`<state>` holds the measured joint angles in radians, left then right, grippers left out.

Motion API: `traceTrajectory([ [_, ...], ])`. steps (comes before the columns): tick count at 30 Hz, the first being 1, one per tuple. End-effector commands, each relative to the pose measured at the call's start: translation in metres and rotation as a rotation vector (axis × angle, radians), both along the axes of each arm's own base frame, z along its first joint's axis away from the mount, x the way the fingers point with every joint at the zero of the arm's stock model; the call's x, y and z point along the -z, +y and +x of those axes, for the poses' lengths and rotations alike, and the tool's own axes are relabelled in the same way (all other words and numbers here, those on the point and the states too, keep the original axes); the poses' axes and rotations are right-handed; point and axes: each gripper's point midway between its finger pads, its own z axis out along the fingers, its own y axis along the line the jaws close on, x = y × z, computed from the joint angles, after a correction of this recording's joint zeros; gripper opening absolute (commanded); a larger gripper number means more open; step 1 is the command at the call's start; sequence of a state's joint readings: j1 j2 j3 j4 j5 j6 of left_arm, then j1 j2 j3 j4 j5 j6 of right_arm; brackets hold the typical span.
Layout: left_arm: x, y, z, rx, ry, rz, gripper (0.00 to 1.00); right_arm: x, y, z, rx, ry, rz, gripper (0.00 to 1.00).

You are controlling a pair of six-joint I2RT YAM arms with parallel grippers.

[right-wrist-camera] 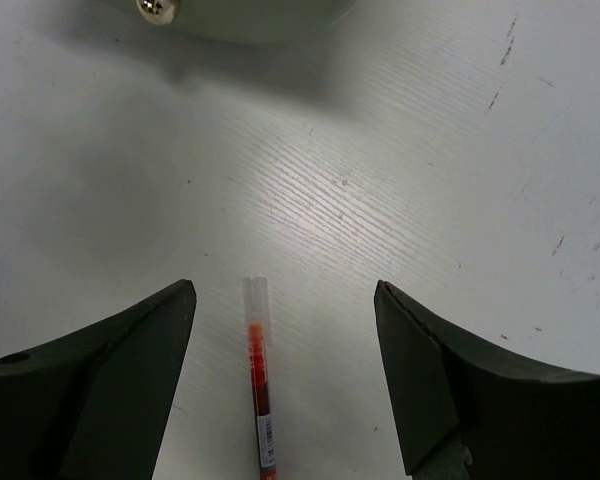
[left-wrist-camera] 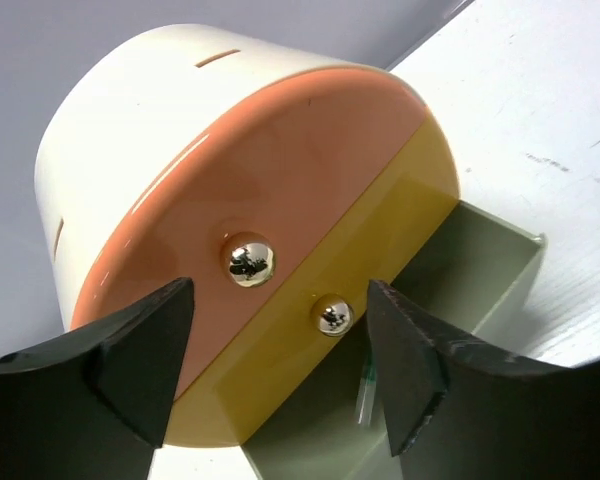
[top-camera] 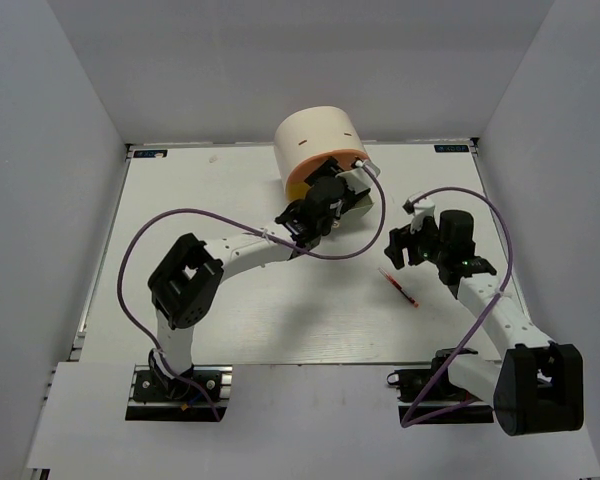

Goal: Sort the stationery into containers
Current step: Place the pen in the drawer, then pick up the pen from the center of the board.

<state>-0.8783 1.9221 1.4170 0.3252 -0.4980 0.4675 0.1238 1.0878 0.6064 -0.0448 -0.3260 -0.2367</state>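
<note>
I need to bring my open right gripper down and back toward the base onto the red barrel next, since the red pen is below it on the tabletop.
The cream round-topped cabinet (top-camera: 315,135) stands at the back centre. In the left wrist view its orange upper drawer (left-wrist-camera: 280,170) is shut. The yellow drawer (left-wrist-camera: 380,260) below it is shut too, and the grey-green bottom drawer is sticking out, with a thin green-tipped pen (left-wrist-camera: 366,392) inside, mostly hidden. My left gripper (top-camera: 328,195) (left-wrist-camera: 280,375) is open and empty just in front of the two metal knobs. A thin red pen (top-camera: 400,287) (right-wrist-camera: 259,385) lies on the table. My right gripper (top-camera: 402,245) (right-wrist-camera: 285,385) is open above it, the pen nearer the left finger.
The white table (top-camera: 230,310) has raised walls at the left, right and back. Purple cables loop over both arms. A metal knob (right-wrist-camera: 156,7) of the cabinet shows at the top of the right wrist view.
</note>
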Motion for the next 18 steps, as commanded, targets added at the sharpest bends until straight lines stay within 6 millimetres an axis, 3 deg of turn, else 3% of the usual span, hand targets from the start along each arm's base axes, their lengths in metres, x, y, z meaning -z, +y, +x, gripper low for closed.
traceTrajectory([
  [1, -0.068, 0.004, -0.013, -0.002, -0.075, -0.130, 0.81, 0.006, 0.002, -0.003, -0.062, -0.004, -0.032, 0.78],
  [3, -0.087, 0.009, -0.025, 0.005, -0.063, -0.176, 0.84, 0.008, 0.001, -0.002, -0.078, -0.004, -0.052, 0.78],
  [6, -0.099, 0.021, -0.041, 0.007, -0.012, -0.272, 0.88, 0.016, 0.001, -0.005, -0.146, 0.000, -0.109, 0.78],
  [7, -0.107, 0.036, -0.054, 0.004, 0.005, -0.289, 0.88, 0.021, 0.002, -0.010, -0.190, 0.011, -0.131, 0.78],
  [8, -0.110, 0.037, -0.065, 0.034, 0.042, -0.341, 0.90, 0.028, 0.005, -0.014, -0.233, 0.025, -0.148, 0.80],
  [9, -0.098, 0.043, -0.075, 0.045, 0.086, -0.342, 0.90, 0.035, 0.005, -0.015, -0.253, 0.048, -0.162, 0.80],
  [10, -0.115, 0.056, -0.095, 0.084, 0.100, -0.387, 0.91, 0.042, 0.003, -0.015, -0.256, 0.072, -0.178, 0.81],
  [11, -0.115, 0.061, -0.106, 0.094, 0.136, -0.446, 0.92, 0.046, 0.002, -0.016, -0.259, 0.091, -0.190, 0.82],
  [12, -0.095, 0.069, -0.117, 0.097, 0.182, -0.442, 0.93, 0.050, 0.003, -0.015, -0.268, 0.107, -0.204, 0.82],
  [13, -0.089, 0.079, -0.127, 0.087, 0.213, -0.455, 0.95, 0.061, -0.003, -0.016, -0.248, 0.144, -0.233, 0.82],
  [14, -0.101, 0.093, -0.142, 0.084, 0.232, -0.549, 0.97, 0.063, -0.003, -0.017, -0.248, 0.165, -0.241, 0.82],
  [16, -0.063, 0.116, -0.157, 0.006, 0.324, -0.552, 0.98, 0.070, -0.002, -0.018, -0.261, 0.200, -0.253, 0.81],
  [18, -0.043, 0.138, -0.175, -0.046, 0.385, -0.628, 0.98, 0.075, 0.002, -0.022, -0.291, 0.219, -0.261, 0.76],
])
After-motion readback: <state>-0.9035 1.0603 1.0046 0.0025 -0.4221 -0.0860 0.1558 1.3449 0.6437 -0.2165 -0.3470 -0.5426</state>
